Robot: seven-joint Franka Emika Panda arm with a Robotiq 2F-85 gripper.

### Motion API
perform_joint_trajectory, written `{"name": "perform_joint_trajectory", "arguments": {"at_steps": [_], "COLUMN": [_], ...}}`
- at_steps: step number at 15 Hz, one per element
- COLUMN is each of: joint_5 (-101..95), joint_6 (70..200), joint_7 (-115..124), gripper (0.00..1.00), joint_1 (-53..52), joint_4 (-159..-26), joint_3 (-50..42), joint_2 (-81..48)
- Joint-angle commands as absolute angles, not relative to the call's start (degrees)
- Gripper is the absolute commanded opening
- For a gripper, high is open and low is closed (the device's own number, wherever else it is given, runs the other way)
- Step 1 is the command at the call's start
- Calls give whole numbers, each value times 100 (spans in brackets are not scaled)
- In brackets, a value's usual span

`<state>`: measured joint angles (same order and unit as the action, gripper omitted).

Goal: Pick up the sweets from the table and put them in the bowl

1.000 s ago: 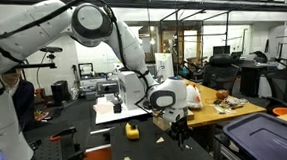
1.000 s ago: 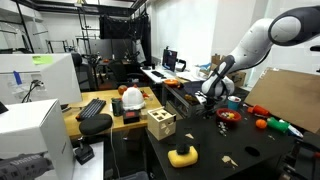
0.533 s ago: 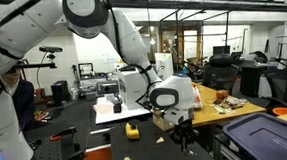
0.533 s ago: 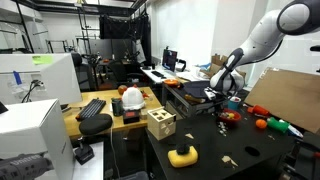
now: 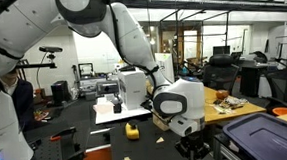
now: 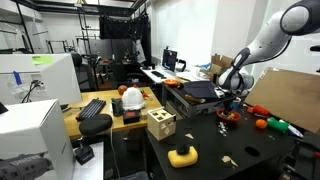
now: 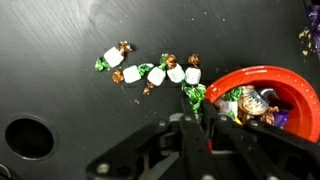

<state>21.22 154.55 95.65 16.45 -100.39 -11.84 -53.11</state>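
The gripper shifts toward the right in the wrist view next and releases the sweet over the red bowl, since its fingers hang only at the bowl's rim.
Several white sweets (image 7: pixel 155 74) with green and brown wrapper ends lie in a row on the black table (image 7: pixel 70 110). Just right of them stands a red bowl (image 7: pixel 300 118) with more wrapped sweets inside; it also shows small in an exterior view (image 6: pixel 228 116). My gripper (image 7: pixel 199 112) comes in from the bottom edge, its fingertips at the bowl's left rim. The jaws are shut, and a green-wrapped sweet (image 7: pixel 194 96) sticks out from between the tips. In both exterior views the gripper (image 5: pixel 193 147) (image 6: pixel 232 98) hangs low over the table.
A round hole (image 7: pixel 30 138) sits in the table at the left. A yellow object (image 5: pixel 132 131), white paper (image 5: pixel 117 110) and a dark bin with a blue lid (image 5: pixel 262 138) are nearby. A wooden cube (image 6: pixel 160 124) and a yellow toy (image 6: pixel 181 155) stand on the table.
The arm has carried the shut gripper sideways and slightly higher, from beside the bowl to right at it. The jaws stayed shut throughout.
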Motion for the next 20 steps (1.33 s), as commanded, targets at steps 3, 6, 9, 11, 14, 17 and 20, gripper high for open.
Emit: {"name": "perform_joint_trajectory", "arguments": {"at_steps": [3, 6, 9, 11, 14, 17, 20], "joint_5": [2322, 2256, 2251, 2258, 2180, 2210, 2352], "joint_6": [15339, 15303, 15332, 15444, 15513, 15530, 15460], "joint_7": [9710, 9889, 9896, 9855, 9785, 9467, 8950], "gripper": [3, 3, 40, 53, 75, 97, 100], "joint_1": [1778, 1676, 1669, 1599, 1356, 1297, 1484], "joint_4": [-9945, -9796, -9759, -9886, -10133, -10268, -10304], "joint_3": [-1374, -1553, -1489, -1407, -1349, -1090, -698], "joint_2": [-5247, -5305, -5301, -5259, -5138, -5018, -5003]}}
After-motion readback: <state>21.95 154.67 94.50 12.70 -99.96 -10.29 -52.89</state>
